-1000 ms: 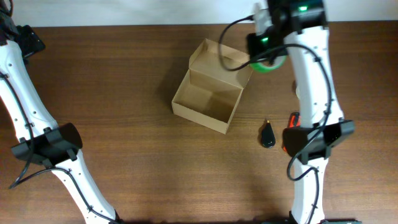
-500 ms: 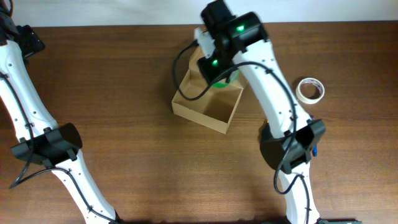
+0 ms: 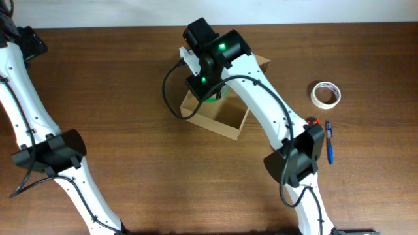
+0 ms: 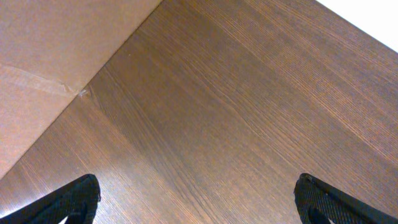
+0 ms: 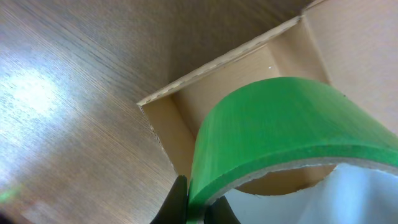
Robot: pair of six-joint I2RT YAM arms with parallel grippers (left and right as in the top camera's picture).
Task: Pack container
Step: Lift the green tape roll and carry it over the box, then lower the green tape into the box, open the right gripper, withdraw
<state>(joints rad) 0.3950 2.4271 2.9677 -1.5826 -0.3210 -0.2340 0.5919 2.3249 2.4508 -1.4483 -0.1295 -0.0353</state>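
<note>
The green tape roll still hangs above the open box, so my right gripper should move down into the box's near inner corner (image 3: 208,109) (image 5: 186,118) and let go of the roll's side.
The container, a plain tan cardboard box (image 3: 225,123) with its flap lid open, stands on the table at centre back. My right gripper (image 5: 198,211) is shut on the wall of a green tape roll (image 5: 280,124) and holds it over the box's left inner corner (image 5: 180,118); overhead, the green roll (image 3: 215,98) peeks out under the right wrist above the box. My left gripper (image 4: 199,202) is open and empty over bare table, far left; overhead, its fingers are out of view.
A white tape roll (image 3: 325,94) lies at the right. A blue pen (image 3: 328,140) and a small red item (image 3: 309,122) lie beside the right arm's elbow. A cardboard sheet (image 4: 43,68) shows in the left wrist view's upper left.
The right arm swung left with the green roll, from beside the box's right to over the box's left part. The white roll and blue pen came into view. The left arm stayed still.
</note>
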